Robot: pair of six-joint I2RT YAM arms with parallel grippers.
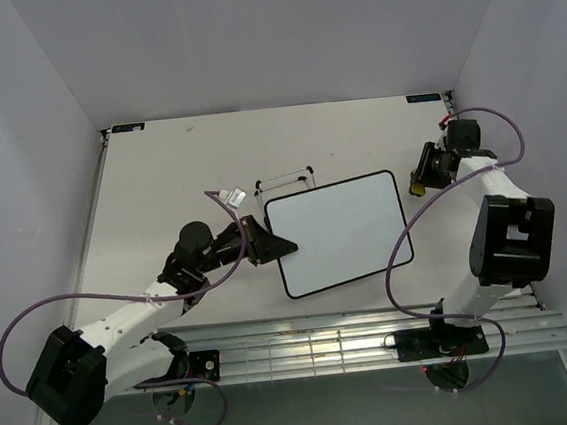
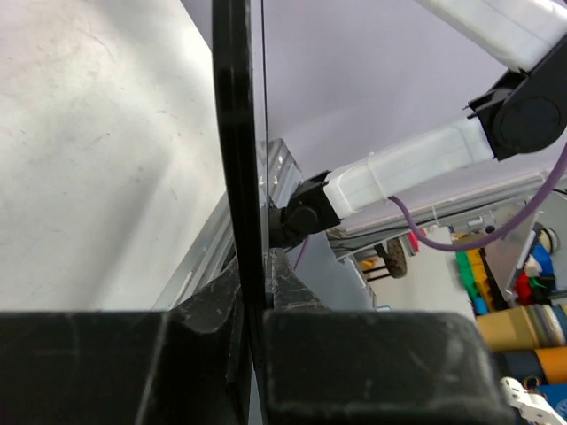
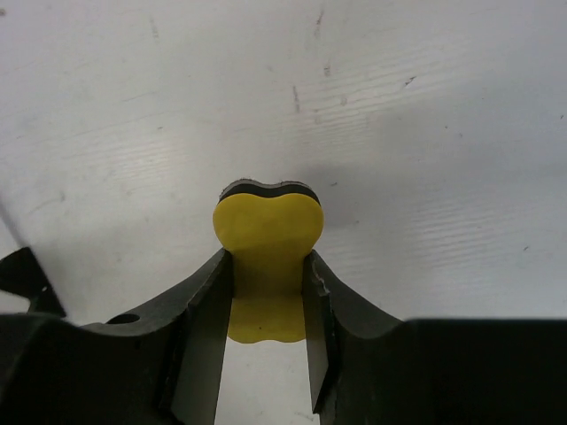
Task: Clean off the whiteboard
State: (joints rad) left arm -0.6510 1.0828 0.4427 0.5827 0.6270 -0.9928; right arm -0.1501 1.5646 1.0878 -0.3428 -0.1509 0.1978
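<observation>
My right gripper holds the yellow eraser (image 3: 267,266) over the bare table, clear of the blank whiteboard. It should lower the eraser onto the table just below it and open to let it go.
The whiteboard (image 1: 340,231) lies tilted in the middle of the table, its white face blank, its wire stand foot (image 1: 286,181) showing behind it. My left gripper (image 1: 277,245) is shut on the board's left edge; in the left wrist view the black frame (image 2: 234,159) runs edge-on between my fingers. My right gripper (image 1: 417,181) is at the right of the board, apart from it, and is shut on the yellow eraser (image 3: 267,266), which has a dark underside and sits over bare table.
A slatted metal rail (image 1: 356,344) runs along the near edge between the arm bases. Purple cables (image 1: 406,236) loop from both arms. Grey walls close in the table on the left, back and right.
</observation>
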